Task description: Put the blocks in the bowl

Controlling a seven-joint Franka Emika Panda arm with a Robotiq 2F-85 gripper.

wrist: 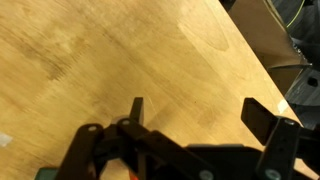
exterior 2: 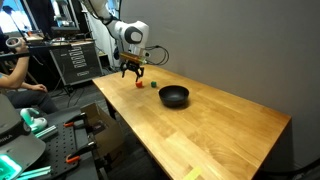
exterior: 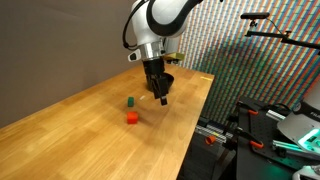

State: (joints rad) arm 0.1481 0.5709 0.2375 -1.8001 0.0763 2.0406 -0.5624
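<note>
The green block [exterior: 130,101] lies to one side of my fingers. My gripper moves away from the table's edge and down to that block next.
The red-orange block [exterior: 131,117] [exterior 2: 138,84] and the smaller green block [exterior: 130,101] [exterior 2: 153,85] lie apart on the wooden table [exterior: 90,130]. The black bowl [exterior 2: 174,96] stands on the table beyond the green block, empty. My gripper [exterior: 160,96] [exterior 2: 133,70] hangs open and empty above the table, close to the blocks. In the wrist view my open fingers [wrist: 200,115] frame only bare wood. In an exterior view the arm mostly hides the bowl.
The table's edge [exterior: 195,120] runs close to the gripper, with equipment racks and cables [exterior: 260,125] past it. A person sits off the table's long side. A grey wall [exterior 2: 240,50] backs the table.
</note>
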